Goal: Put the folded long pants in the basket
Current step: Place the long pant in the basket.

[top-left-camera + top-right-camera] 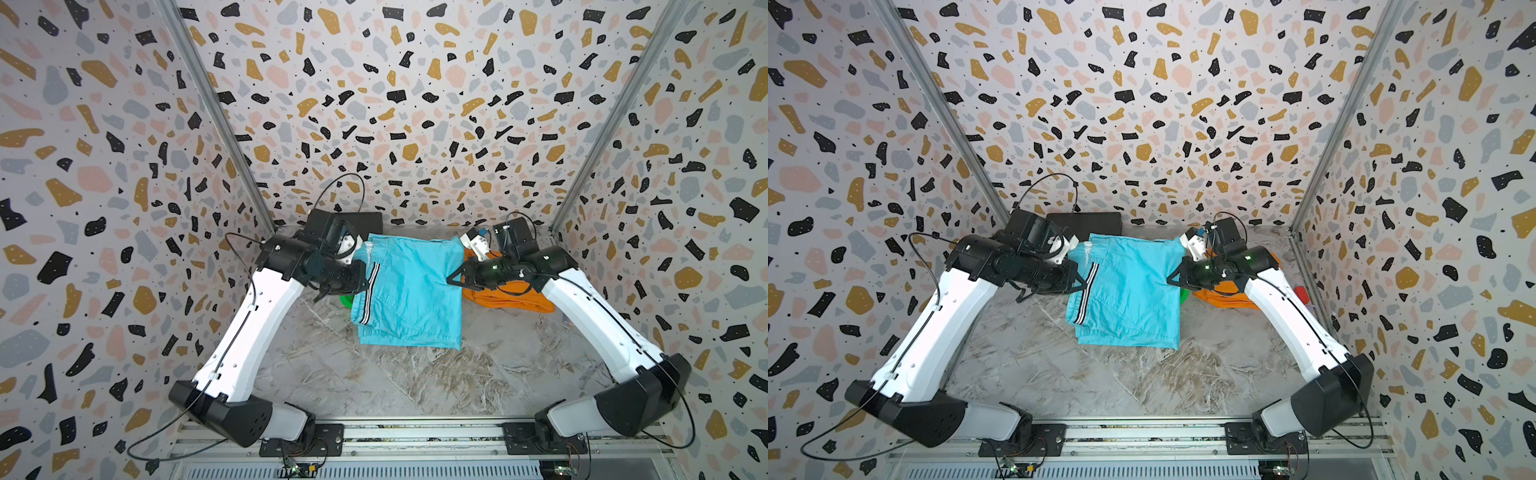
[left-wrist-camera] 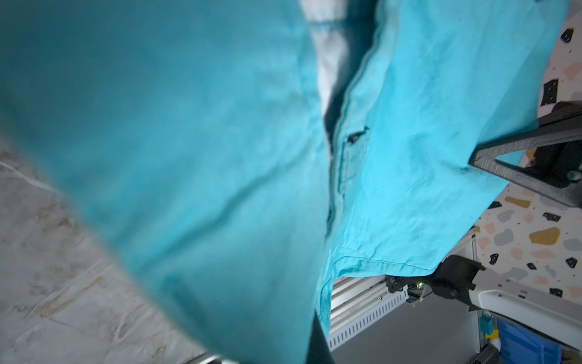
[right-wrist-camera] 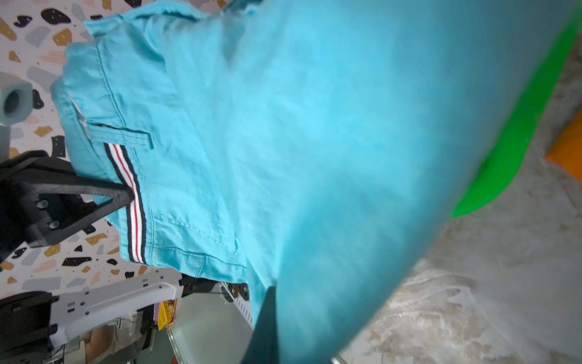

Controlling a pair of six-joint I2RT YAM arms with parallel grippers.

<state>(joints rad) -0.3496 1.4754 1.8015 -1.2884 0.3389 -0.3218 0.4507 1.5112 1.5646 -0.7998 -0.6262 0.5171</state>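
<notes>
The striped edge in my left gripper should go outward and down into the green basket [image 1: 344,300] ahead of it next and be released there, because the pants still hang in the air short of the basket.
Turquoise folded long pants [image 1: 411,291] [image 1: 1129,291] with a black-white side stripe hang stretched between both grippers above the table. My left gripper [image 1: 365,272] [image 1: 1080,282] is shut on the striped edge, and its fingertip [image 3: 126,195] presses on the stripe. On the opposite edge my right gripper [image 1: 449,280] [image 1: 1170,279] is shut on the cloth [image 2: 425,141]. The green basket [image 1: 344,300] [image 1: 1184,294] [image 3: 510,141] lies ahead of the pants, farther outward on the table, with only slivers of rim showing. Orange folded pants [image 1: 511,299] [image 1: 1223,296] lie on the table below the right arm.
A flat black box [image 1: 368,219] [image 1: 1088,219] stands against the back wall. A small red object [image 1: 1303,293] sits by the right wall. The marble tabletop [image 1: 374,382] stretches from the pants to the front rail. Patterned walls close in three sides.
</notes>
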